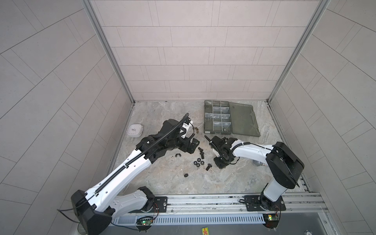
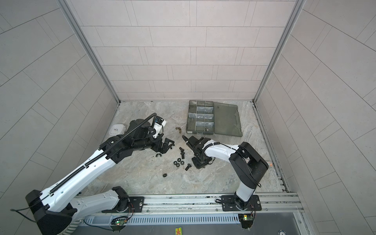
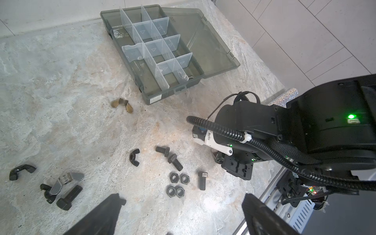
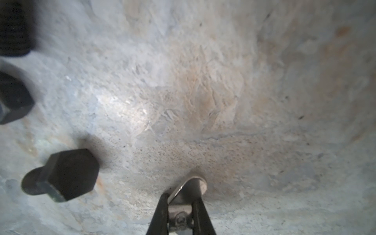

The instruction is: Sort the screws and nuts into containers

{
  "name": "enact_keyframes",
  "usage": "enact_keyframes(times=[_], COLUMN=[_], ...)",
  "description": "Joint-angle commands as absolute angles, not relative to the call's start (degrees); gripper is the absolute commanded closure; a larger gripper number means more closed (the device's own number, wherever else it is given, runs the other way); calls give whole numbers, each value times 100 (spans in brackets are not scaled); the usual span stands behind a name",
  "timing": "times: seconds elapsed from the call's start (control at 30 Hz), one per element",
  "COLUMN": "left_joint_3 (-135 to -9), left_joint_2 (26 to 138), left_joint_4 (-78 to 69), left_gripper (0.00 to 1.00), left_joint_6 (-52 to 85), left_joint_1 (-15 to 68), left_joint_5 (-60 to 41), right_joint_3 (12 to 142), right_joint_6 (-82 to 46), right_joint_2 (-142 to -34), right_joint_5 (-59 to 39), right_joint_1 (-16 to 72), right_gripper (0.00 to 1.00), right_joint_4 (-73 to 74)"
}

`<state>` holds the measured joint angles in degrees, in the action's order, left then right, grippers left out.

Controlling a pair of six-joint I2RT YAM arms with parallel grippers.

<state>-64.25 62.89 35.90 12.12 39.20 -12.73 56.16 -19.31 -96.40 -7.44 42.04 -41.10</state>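
Observation:
The right gripper will next move up and outward over the box's near section [image 1: 226, 128] beside the box's lid and let go of the silver wing nut, because the box's side stands up from the table.
My right gripper [image 4: 180, 205] points down at the table, shut on a silver wing nut [image 4: 192, 186]; a black screw [image 4: 61, 175] lies beside it. In both top views this gripper [image 1: 220, 162] [image 2: 198, 162] sits right of the loose parts. Three screws [image 1: 202, 155] and several hex nuts [image 1: 198, 163] lie mid-table, with a black wing nut [image 1: 178, 155] and a brass one [image 1: 197, 130]. The containers [image 1: 217, 115] are compartments of an open smoky box at the back right. My left gripper [image 3: 182, 198] hangs open and holds nothing, just short of the hex nuts [image 3: 179, 184].
The box lid [image 1: 244, 120] lies flat to the right. A white round device [image 1: 134, 130] sits at the far left. More wing nuts and a screw [image 3: 69, 197] lie under the left arm. A glittery mug [image 3: 284, 96] stands behind the right arm. The metal rail [image 1: 203, 201] borders the front.

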Motion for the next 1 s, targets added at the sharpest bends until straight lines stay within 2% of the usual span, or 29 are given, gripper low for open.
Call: enact_keyframes(times=[0.0,0.23,0.43,0.97], left_joint_3=[-6585,-6948,-7299,-7429], left_joint_2=[6274,6582,6894,7208], left_joint_4=[3695,3879,4085,4109], left_gripper=[0,0,0,0], left_joint_6=[1065,852,665,705], left_joint_1=[3950,3955,3940,3840], left_joint_5=[-1195,-1021,-807,-823], right_joint_3=[5773,6654,7554,9946], right_joint_6=[-1916,-1827,-1758,-1806], right_joint_2=[-9689,-9570,-9826,-11704], right_joint_5=[-589,-339,-182,-570], right_joint_1=[4241,4124,3577,1846], right_gripper=[93,93,93,92], right_joint_4=[-4287,-4785,-4986,-5045])
